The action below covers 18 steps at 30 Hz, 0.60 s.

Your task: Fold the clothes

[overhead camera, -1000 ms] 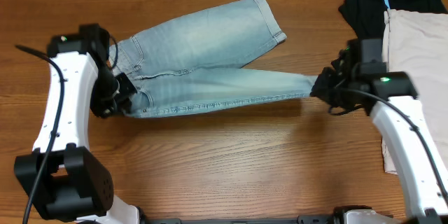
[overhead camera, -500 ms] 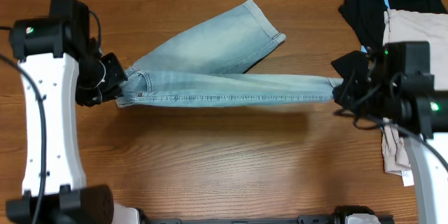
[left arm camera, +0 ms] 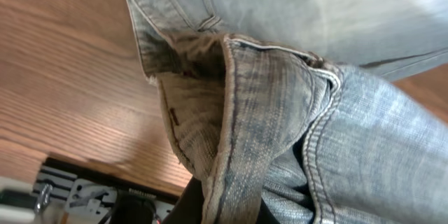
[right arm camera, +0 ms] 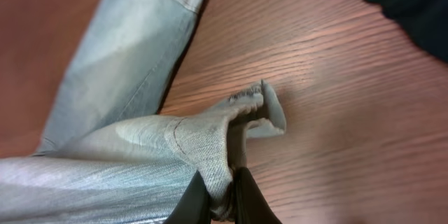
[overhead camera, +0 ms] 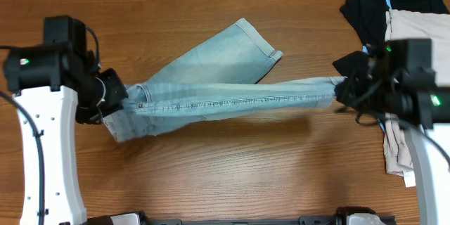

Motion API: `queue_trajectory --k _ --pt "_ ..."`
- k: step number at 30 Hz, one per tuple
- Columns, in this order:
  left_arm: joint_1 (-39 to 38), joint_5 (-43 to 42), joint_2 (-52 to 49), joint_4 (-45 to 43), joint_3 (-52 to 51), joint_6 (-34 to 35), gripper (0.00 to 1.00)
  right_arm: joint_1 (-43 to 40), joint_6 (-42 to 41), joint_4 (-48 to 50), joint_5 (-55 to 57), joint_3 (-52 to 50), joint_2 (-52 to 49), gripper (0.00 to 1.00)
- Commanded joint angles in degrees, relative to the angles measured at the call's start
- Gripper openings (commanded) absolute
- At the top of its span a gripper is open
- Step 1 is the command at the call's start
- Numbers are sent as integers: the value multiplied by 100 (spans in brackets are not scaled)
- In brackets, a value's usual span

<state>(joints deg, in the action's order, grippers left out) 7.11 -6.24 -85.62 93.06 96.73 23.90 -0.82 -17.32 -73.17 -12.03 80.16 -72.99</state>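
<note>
I will lower my right gripper outward onto the hem of the other leg and open it, because that leg lies on the table beyond the raised one.
The light-blue denim shorts [overhead camera: 218, 88] hang stretched between my two grippers above the table. My left gripper [overhead camera: 112, 102] is shut on the waistband end; the left wrist view shows the bunched waistband and seams [left arm camera: 238, 133] filling the frame. My right gripper [overhead camera: 343, 88] is shut on the hem of one leg, whose denim [right arm camera: 210, 147] is pinched between the black fingers [right arm camera: 222, 206]. The other leg [overhead camera: 242, 42] trails up and back, its hem on the table; it also shows in the right wrist view [right arm camera: 133, 35].
A pile of black garment [overhead camera: 369, 7] and a beige garment [overhead camera: 389, 119] lies at the right back of the wooden table [overhead camera: 232, 176], beside my right arm. The black cloth [right arm camera: 399, 0] shows at the top right of the right wrist view.
The held leg has been lifted and pulled taut. The waistband end now hangs lower at the left and the free leg has swung inward. The left arm rose.
</note>
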Motion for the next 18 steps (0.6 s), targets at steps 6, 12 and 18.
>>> queue_trajectory --k 6,12,18 --pt "105 577 2 -1167 -1690 459 4 -133 824 1165 -122 125 -1150 4" --pt "111 579 0 -2264 -2968 876 4 173 940 2444 -164 125 -1897 4" --pt "111 605 -31 -3165 -3613 1211 4 743 1025 3674 -85 125 -2664 4"
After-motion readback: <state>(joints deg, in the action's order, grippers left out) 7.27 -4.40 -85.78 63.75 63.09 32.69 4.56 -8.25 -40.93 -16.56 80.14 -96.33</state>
